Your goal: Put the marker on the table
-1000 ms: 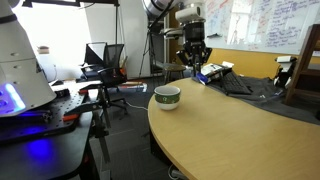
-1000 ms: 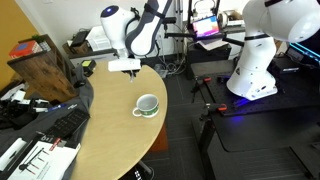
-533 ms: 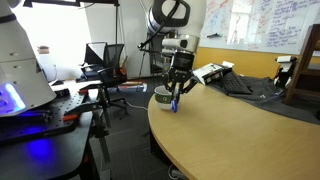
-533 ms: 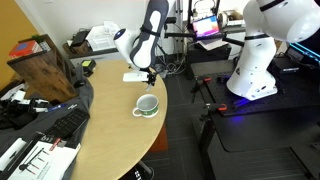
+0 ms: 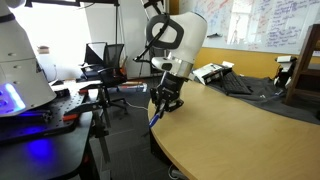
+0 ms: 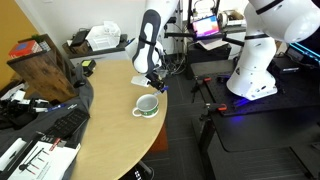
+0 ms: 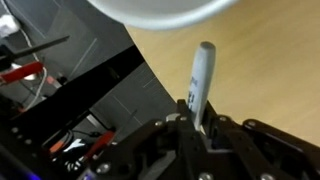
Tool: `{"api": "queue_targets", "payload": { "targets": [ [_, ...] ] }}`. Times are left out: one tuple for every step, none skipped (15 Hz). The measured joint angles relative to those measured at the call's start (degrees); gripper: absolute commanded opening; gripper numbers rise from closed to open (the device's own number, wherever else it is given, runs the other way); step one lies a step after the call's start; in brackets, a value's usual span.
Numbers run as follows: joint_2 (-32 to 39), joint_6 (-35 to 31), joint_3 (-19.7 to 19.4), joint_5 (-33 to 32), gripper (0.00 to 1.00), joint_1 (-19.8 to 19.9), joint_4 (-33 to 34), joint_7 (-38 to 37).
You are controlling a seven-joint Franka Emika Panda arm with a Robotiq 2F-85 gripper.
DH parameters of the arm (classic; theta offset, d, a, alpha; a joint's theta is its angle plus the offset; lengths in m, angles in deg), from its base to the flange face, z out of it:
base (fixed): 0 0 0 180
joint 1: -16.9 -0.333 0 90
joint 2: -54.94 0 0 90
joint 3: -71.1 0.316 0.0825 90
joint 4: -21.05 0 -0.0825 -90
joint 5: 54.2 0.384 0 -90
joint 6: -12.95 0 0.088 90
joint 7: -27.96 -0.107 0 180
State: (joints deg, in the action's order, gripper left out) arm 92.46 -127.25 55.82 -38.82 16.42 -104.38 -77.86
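Bare tan table lies under my gripper, so it needs to stay low over the table edge (image 5: 163, 119) (image 7: 173, 68) beside the mug next and open its fingers to release the marker.
My gripper (image 5: 163, 103) is shut on the marker (image 5: 155, 118), a thin blue-looking stick that points down past the rounded edge of the tan table (image 5: 240, 135). In the wrist view the marker (image 7: 201, 80) sticks out from between the jaws (image 7: 200, 125), over the table edge (image 7: 265, 70). The small white mug (image 6: 147, 105) stands on the table (image 6: 100, 135) just beside the gripper (image 6: 155, 82). Its rim shows at the top of the wrist view (image 7: 165, 10). In the exterior view from the side, the arm hides the mug.
A dark jacket (image 5: 250, 85) and papers lie at the back of the table. A wooden box (image 6: 45, 65) and black gear (image 6: 40, 125) sit on its far side. A black desk with equipment (image 5: 40, 115) and a white robot body (image 6: 255, 55) stand across the aisle.
The arm has swung from the back of the table to its rounded edge and come down beside the mug, with the marker still held in the jaws.
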Motion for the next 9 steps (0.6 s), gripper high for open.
{"api": "queue_targets", "payload": {
  "targets": [
    [0.2,-0.5,0.0,1.4,0.05,0.5,0.0,-0.5],
    [0.2,-1.1,-0.1,2.1,0.05,0.7,0.0,-1.1],
    [0.2,-1.6,-0.3,2.1,0.43,0.8,0.2,-1.8],
    [0.1,-2.3,-0.4,2.0,0.44,0.7,0.4,-2.1],
    [0.1,-2.8,-0.5,1.7,0.50,0.4,0.5,-2.7],
    [0.0,-2.8,-0.8,1.3,0.58,0.1,0.6,-3.2],
    [-0.1,-2.8,-1.0,0.9,0.65,-0.3,0.7,-3.7],
    [-0.3,-2.8,-1.2,0.4,0.73,-0.8,0.7,-4.0],
    [-0.5,-2.8,-1.5,-0.5,0.80,-1.3,0.7,-4.4]
  ]
}}
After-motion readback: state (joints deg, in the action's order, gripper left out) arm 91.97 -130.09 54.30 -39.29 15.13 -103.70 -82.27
